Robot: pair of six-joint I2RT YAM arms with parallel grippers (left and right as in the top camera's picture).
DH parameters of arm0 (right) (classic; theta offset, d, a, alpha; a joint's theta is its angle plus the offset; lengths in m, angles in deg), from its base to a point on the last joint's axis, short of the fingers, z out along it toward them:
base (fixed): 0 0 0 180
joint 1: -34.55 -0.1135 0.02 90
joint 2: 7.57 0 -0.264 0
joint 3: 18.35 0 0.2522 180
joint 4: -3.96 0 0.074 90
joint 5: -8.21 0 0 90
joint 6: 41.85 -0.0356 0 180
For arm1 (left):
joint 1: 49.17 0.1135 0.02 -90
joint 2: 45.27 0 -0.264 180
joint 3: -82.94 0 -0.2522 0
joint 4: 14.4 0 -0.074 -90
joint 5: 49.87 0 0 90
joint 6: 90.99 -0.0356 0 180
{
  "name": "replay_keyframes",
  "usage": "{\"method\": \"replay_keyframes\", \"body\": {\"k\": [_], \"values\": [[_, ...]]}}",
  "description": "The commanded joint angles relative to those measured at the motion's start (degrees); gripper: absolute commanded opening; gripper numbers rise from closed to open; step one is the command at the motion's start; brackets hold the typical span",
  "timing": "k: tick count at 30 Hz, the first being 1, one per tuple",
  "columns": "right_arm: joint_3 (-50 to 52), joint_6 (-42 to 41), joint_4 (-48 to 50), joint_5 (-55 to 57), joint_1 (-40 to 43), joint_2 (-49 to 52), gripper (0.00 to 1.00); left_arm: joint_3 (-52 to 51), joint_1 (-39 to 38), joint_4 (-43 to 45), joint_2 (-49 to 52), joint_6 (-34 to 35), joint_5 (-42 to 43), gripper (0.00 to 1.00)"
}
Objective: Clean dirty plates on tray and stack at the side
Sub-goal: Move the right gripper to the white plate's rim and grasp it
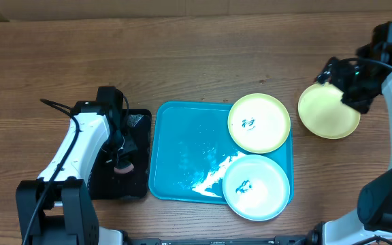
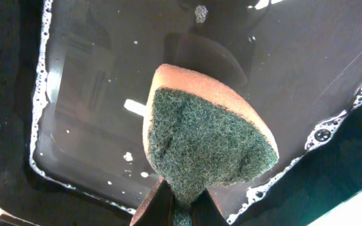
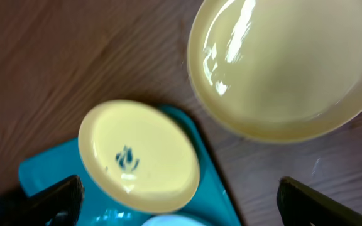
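Note:
The white plate [image 1: 256,187] has a dark smudge, so the robot's right gripper will next move back and down to the rim of that plate, on the side farthest from the sponge.
The cyan tray [image 1: 182,136] lies mid-table with a white smear inside. On its right side sit a yellow-green plate [image 1: 258,122] and a white plate [image 1: 256,187], each with a dark smudge. A second yellow-green plate [image 1: 329,112] rests on the table to the right of the tray, with no smudge visible. My right gripper [image 1: 339,82] hovers open and empty over that plate's far edge. The right wrist view shows this plate [image 3: 288,69], the smudged yellow plate [image 3: 137,157] and the tray's corner [image 3: 43,169] between the open jaws [image 3: 180,191]. My left gripper [image 1: 120,155] is shut on a sponge [image 2: 206,138].
A small black tray [image 1: 138,122] holding soapy water [image 2: 93,94] stands left of the cyan tray, and the sponge hangs over it. Bare wooden table lies at the back and the far right.

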Motion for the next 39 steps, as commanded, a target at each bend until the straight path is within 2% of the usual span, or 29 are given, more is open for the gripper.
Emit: {"method": "replay_keyframes", "body": {"k": [1, 5, 9, 16, 23, 25, 28, 39], "values": [[0.37, -1.92, -4.87, -4.26, -2.12, -0.04, 1.00, -0.17, 0.22, -0.02, -0.98, -1.64, 0.52, 0.04], [0.79, -8.68, -11.04, 1.77, -5.35, -0.63, 1.00, -0.17, 0.22, 0.04, -0.98, -1.73, 0.92, 0.04], [5.60, -14.75, -11.34, 6.01, -10.34, -3.30, 1.00, -0.17, 0.22, 0.00, -0.98, -1.75, 0.96, 0.04], [21.90, -24.94, -8.44, 7.34, -18.86, -11.69, 1.00, -0.17, 0.22, -0.17, -0.98, -2.14, 1.57, 0.04], [34.88, -31.39, -8.22, 7.28, -21.84, -22.53, 0.92, -0.17, 0.22, -0.13, -0.98, -2.14, 1.57, 0.04], [37.62, -31.56, -7.82, 6.86, -22.03, -25.27, 0.90, -0.17, 0.22, -0.07, -0.98, -2.12, 1.57, 0.04], [40.92, -32.33, -7.52, 6.60, -22.03, -27.71, 0.80, -0.17, 0.22, 0.04, -0.98, -2.12, 1.60, 0.04], [55.32, -33.94, 6.91, -3.50, -27.71, -28.06, 0.75, -0.17, 0.22, -0.04, -0.98, -2.14, 1.57, 0.04]]}}
